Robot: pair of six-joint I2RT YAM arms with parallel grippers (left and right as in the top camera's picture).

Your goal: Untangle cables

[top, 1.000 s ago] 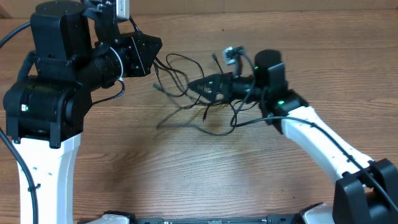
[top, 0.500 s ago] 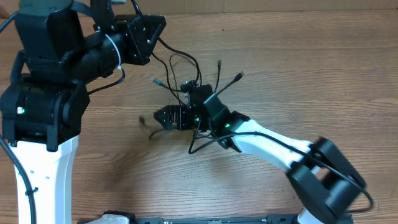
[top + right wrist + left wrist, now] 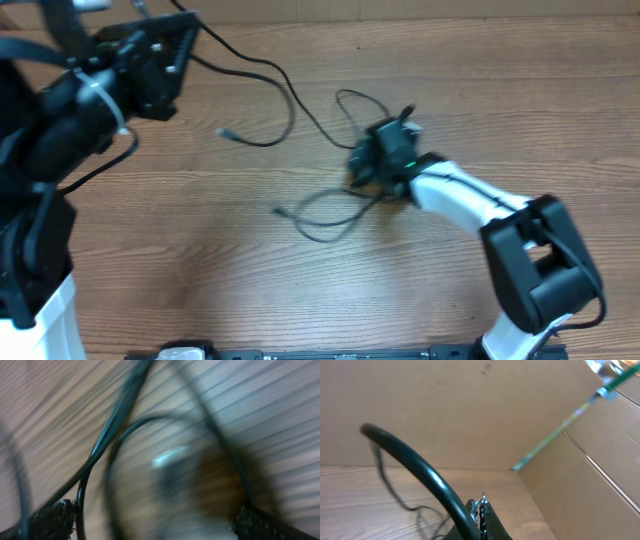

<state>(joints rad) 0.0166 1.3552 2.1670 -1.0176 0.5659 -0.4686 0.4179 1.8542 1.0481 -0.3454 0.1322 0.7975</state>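
Next I should swing my left gripper down to the bare tabletop on its left in the overhead view and release the long cable there, clear of the other cables.
Thin black cables lie spread on the wooden table. One long cable (image 3: 285, 85) runs from my left gripper (image 3: 185, 30) at the upper left down toward my right gripper (image 3: 368, 165). In the left wrist view the left jaws (image 3: 481, 510) are pressed together with this black cable (image 3: 420, 472) arching out beside them. A small silver-tipped plug (image 3: 226, 132) lies below that cable. A loose loop (image 3: 335, 215) trails left of the right gripper. In the right wrist view the right fingers (image 3: 155, 520) stand wide apart over blurred cable strands (image 3: 107, 435).
The wooden table (image 3: 200, 260) carries the cables. A brown cardboard wall (image 3: 470, 410) stands at the far edge and turns a corner on the right. The right arm's white link (image 3: 465, 195) reaches in from the lower right.
My left gripper has swung up and left, drawing one cable out long from the bundle. My right gripper has moved right and up, from the table's middle. The tangle has spread into loose strands.
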